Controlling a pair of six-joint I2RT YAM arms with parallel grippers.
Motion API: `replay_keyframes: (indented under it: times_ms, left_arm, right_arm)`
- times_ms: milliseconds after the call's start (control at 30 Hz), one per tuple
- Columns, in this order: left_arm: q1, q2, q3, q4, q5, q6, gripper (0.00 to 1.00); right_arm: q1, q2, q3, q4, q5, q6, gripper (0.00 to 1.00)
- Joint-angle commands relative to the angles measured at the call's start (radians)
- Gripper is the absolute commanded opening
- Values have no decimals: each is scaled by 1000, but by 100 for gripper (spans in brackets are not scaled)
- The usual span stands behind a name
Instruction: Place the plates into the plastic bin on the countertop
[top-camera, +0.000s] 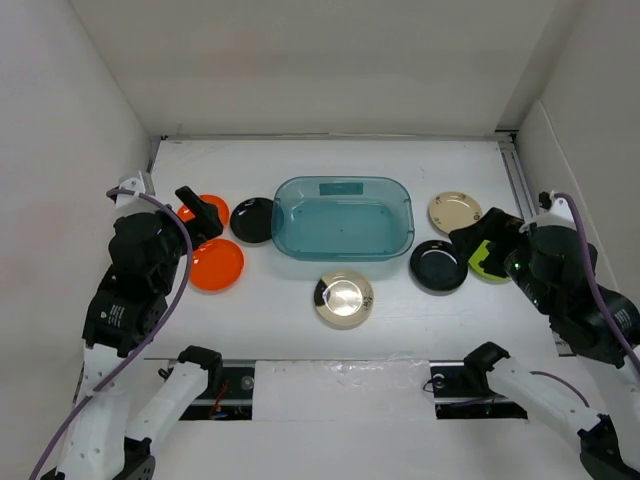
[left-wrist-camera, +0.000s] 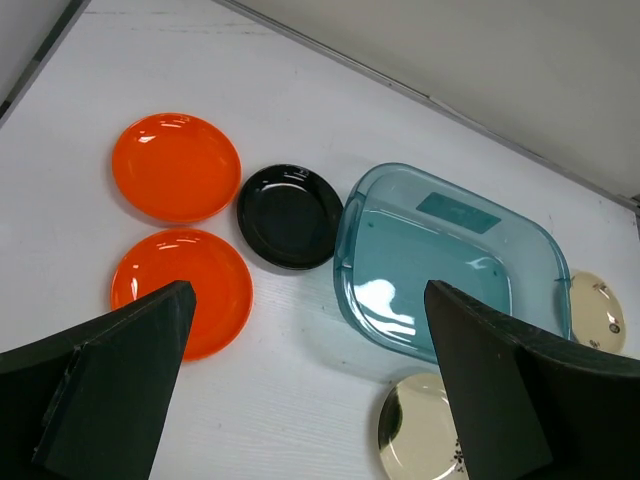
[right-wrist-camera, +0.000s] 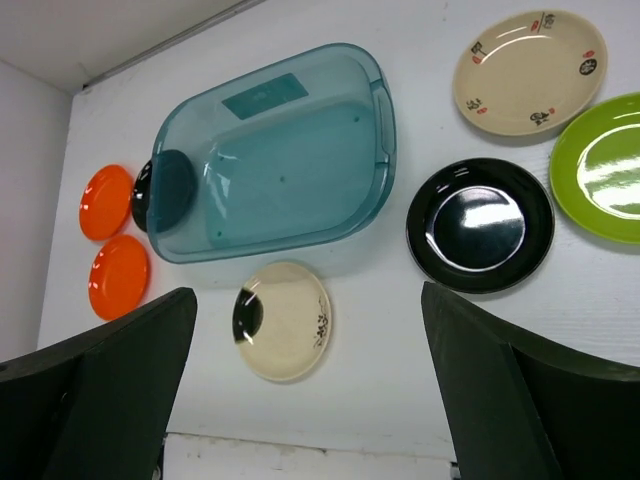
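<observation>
The flower-marked rim of the cream plate before the bin is to the left of my right gripper in the top view. My right gripper will go down onto it next.
The teal plastic bin (top-camera: 343, 215) stands empty mid-countertop (top-camera: 330, 160). Left of it lie two orange plates (top-camera: 216, 265) (top-camera: 212, 207) and a black plate (top-camera: 252, 220). A cream plate (top-camera: 344, 298) lies in front of the bin. To the right are a black plate (top-camera: 438, 265), a cream plate (top-camera: 455, 211) and a lime green plate (top-camera: 492, 266). My left gripper (top-camera: 200, 218) is open and empty, hovering over the orange plates (left-wrist-camera: 176, 166) (left-wrist-camera: 183, 290). My right gripper (top-camera: 478, 242) is open and empty above the green plate (right-wrist-camera: 600, 165) and black plate (right-wrist-camera: 480, 225).
White walls enclose the countertop on the left, back and right. A metal rail (top-camera: 520, 180) runs along the right edge. The arm bases and a taped strip (top-camera: 340, 378) sit at the near edge.
</observation>
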Motion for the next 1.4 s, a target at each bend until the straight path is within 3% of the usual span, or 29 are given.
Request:
replay_keyframes:
  times_ms: [0,300,467,667,900,1033,1233,1367]
  left_arm:
    - [1,5,-19,47,12,15,100]
    - [1,5,-65,93,103,26,100]
    - [1,-4,-133,158,179,15,100]
    - [1,16,-191,181,202,6,100]
    - [1,16,-211,190,212,6,100]
    - [1,16,-211,190,212,15,100]
    - [1,16,-202,170,221,26,100]
    - [1,16,-202,161,221,26,100]
  right_arm:
    - [3,21,-12,73,-40,-1,100]
    - [3,60,-285,274,-322,116,100]
    - [3,51,-562,553,-479,186,100]
    - [12,129,-740,750,-488,260,95]
    - [52,344,-796,917,-498,281,77]
    - [70,436,-806,972,-498,282,73]
    - [80,536,-806,1009,-524,282,60]
    - [89,582,-796,1009,-515,271,55]
